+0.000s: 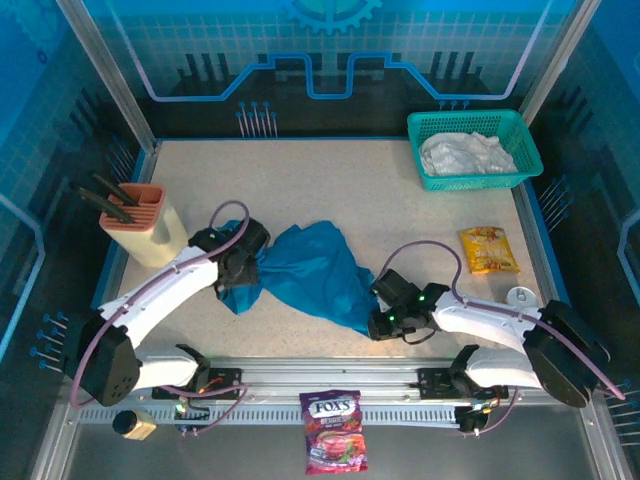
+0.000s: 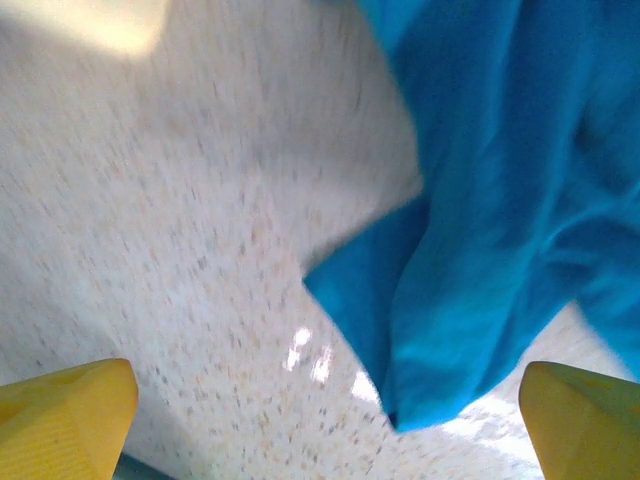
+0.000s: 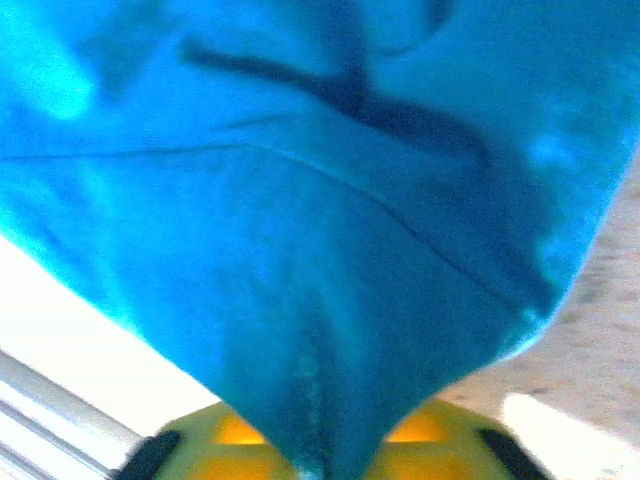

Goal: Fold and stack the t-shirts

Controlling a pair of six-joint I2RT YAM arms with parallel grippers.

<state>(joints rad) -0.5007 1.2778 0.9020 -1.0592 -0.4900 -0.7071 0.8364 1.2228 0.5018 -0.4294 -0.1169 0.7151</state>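
Observation:
I should next lower my left gripper back onto the shirt's loose corner [image 1: 239,300] [image 2: 432,388] and close it, because that corner sticks out over the bare tabletop below my left gripper and back toward my base.
The teal-blue t-shirt [image 1: 310,270] lies crumpled in a diagonal heap in the middle of the table. My left gripper [image 1: 240,262] is at its left end. In the left wrist view it [image 2: 325,425] is open, with its yellow fingertips [image 2: 70,415] wide apart, and a loose corner of the teal-blue t-shirt [image 2: 480,250] hangs over the table between them. My right gripper [image 1: 380,312] is at the shirt's near right end. In the right wrist view it [image 3: 320,450] is shut on a pinched fold of the teal-blue t-shirt [image 3: 320,250]. The white t-shirt [image 1: 465,153] lies bunched in the basket.
The teal-green mesh basket [image 1: 480,181] stands at the back right. An orange and cream holder [image 1: 140,225] with dark handles is at the left. A yellow snack packet [image 1: 488,250] and a small white can [image 1: 520,296] lie on the right. A purple candy bag [image 1: 335,430] lies by the front rail.

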